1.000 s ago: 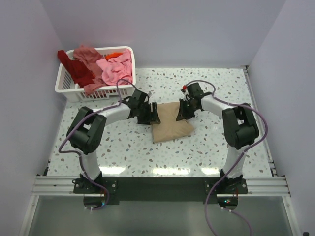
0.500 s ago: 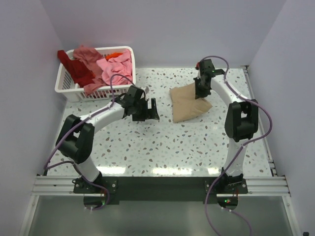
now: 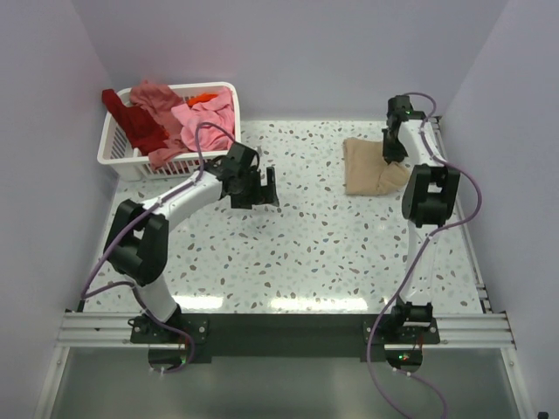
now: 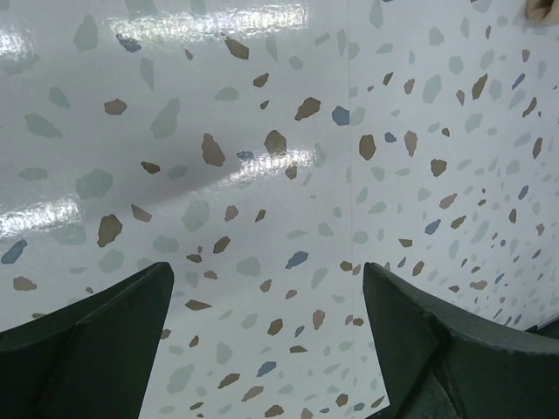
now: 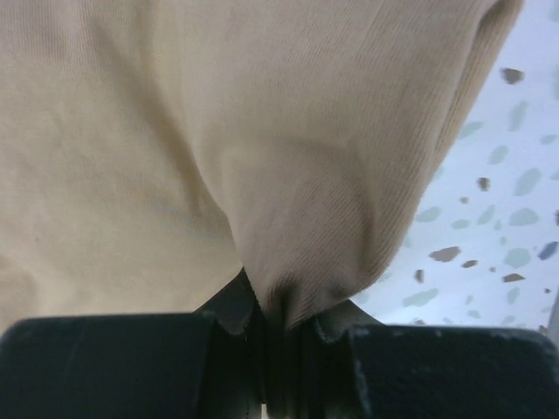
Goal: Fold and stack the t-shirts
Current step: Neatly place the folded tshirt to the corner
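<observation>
The tan t-shirt's edge slides over the bare table to my right gripper's right in the top view next and is released, as that table separates t-shirt from wall.
A folded tan t-shirt (image 3: 367,177) lies at the table's far right, and its cloth (image 5: 262,148) fills the right wrist view. My right gripper (image 3: 390,153) is shut on that shirt's right edge, a fold of it pinched between the jaws (image 5: 284,327). Pink, salmon, dark red and orange t-shirts (image 3: 179,118) are heaped in the white basket (image 3: 118,157) at the far left. My left gripper (image 3: 262,188) hovers mid-table near the basket, open, with only bare speckled tabletop between its fingers (image 4: 105,332).
The white speckled table (image 3: 288,253) runs to the walls on three sides. The right arm reaches along the right wall, close to the table's far right corner.
My right gripper has dragged the tan shirt from the table's centre to the far right. My left gripper opened a little wider and rose a little.
</observation>
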Robot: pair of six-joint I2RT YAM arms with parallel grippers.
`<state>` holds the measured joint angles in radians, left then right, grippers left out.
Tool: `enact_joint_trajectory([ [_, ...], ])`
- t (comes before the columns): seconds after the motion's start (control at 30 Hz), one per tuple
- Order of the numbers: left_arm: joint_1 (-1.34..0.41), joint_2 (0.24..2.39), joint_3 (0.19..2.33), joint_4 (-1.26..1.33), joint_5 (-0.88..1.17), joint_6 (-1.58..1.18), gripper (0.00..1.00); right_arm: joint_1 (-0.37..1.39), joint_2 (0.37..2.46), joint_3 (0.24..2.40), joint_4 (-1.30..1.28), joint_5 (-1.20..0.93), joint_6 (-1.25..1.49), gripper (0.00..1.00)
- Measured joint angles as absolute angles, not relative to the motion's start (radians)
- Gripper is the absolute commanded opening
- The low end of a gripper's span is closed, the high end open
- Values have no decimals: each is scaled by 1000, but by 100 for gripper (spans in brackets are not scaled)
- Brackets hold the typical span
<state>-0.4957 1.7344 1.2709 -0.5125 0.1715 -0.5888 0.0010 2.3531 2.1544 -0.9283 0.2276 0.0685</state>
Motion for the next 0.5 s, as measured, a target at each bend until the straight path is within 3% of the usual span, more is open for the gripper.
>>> enact_joint_trajectory([
  [0.5,-492,1801,1374,-644,120,-666,95,-186,2395,2191,-898,384,119,0],
])
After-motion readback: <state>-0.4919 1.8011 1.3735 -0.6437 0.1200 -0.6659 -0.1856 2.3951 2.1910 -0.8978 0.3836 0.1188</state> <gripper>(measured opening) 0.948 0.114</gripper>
